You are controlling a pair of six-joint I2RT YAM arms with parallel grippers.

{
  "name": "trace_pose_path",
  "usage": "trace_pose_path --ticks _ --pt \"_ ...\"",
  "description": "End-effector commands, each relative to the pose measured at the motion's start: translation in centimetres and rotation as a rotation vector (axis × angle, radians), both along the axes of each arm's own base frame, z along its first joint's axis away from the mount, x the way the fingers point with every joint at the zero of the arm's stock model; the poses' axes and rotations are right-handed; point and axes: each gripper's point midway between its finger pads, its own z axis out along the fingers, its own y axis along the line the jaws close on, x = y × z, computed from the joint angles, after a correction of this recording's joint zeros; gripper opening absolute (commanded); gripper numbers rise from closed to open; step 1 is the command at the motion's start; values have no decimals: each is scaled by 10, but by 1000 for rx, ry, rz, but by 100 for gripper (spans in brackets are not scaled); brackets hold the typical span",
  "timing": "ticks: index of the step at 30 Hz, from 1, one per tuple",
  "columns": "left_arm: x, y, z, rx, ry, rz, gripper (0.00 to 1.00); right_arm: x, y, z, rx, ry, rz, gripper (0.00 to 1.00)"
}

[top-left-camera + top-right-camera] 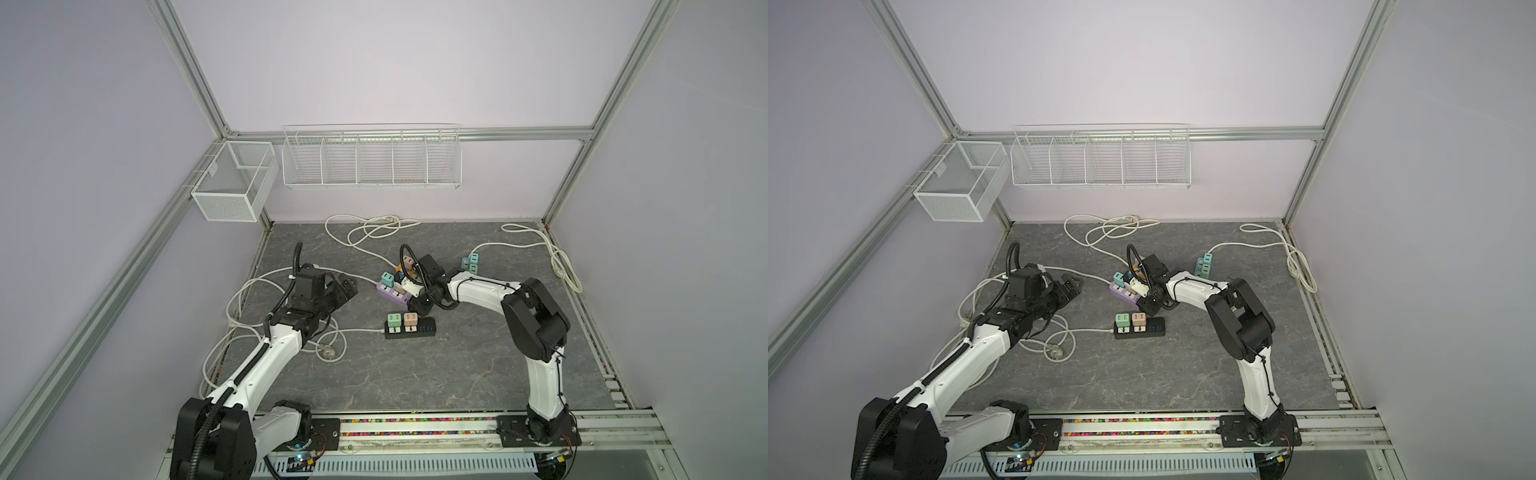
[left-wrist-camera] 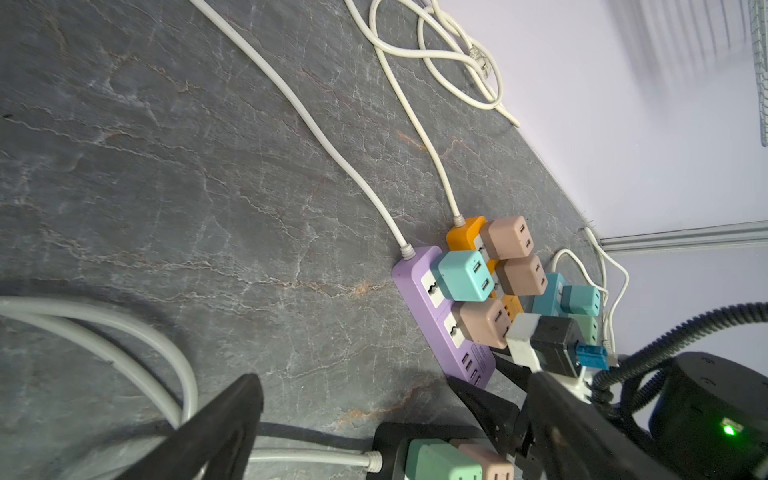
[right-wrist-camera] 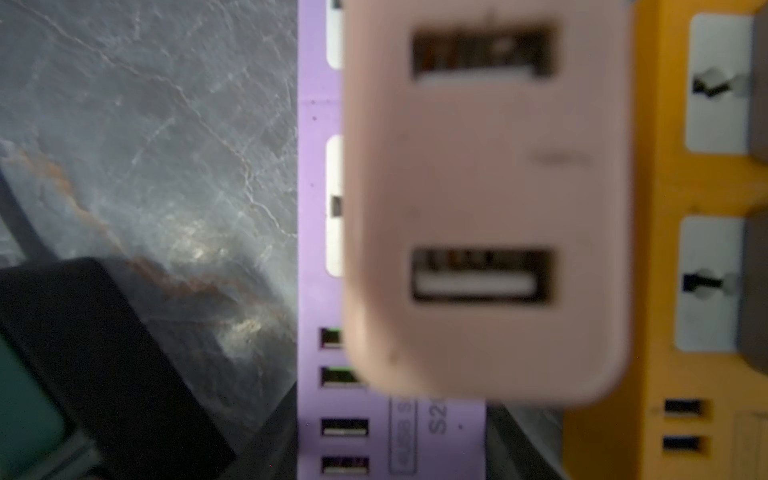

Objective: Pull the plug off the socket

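My right gripper should next drag the purple strip back to the tabletop by the black strip, away from the orange strip that crowds it, and let go of it.
A purple socket strip [image 1: 390,294] [image 1: 1122,294] [image 2: 428,307] lies mid-table with a teal plug [image 2: 463,276] [image 1: 387,279] and a pink plug [image 2: 484,322] seated in it. The pink plug [image 3: 486,199] fills the right wrist view, blurred, standing up from the strip [image 3: 316,249]. My right gripper [image 1: 411,301] [image 1: 1142,300] comes down over the strip's USB end, with a dark finger on each long side, shut on the strip. My left gripper [image 1: 349,291] [image 1: 1076,286] hangs open and empty to the left of the strip, both fingers [image 2: 216,428] showing.
An orange strip [image 2: 465,232] with two pink plugs lies right behind the purple one. A black strip [image 1: 415,329] with a green plug [image 1: 393,320] and a pink plug [image 1: 410,319] sits in front. A teal strip [image 1: 471,264] is to the right. White cords [image 1: 365,232] loop across the table.
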Motion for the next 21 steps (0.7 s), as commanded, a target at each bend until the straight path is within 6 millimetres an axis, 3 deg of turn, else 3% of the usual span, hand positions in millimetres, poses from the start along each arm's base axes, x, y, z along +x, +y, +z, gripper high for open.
trace_pose_path --ticks 1,14,21 --pt "-1 -3 -5 -16 11 -4 99 -6 -8 8 4 -3 -20 48" --pt "-1 -6 -4 -21 11 -13 99 -37 21 2 64 59 6 50" --pt "0 -8 -8 -25 18 -23 99 -30 17 3 37 26 -16 53"
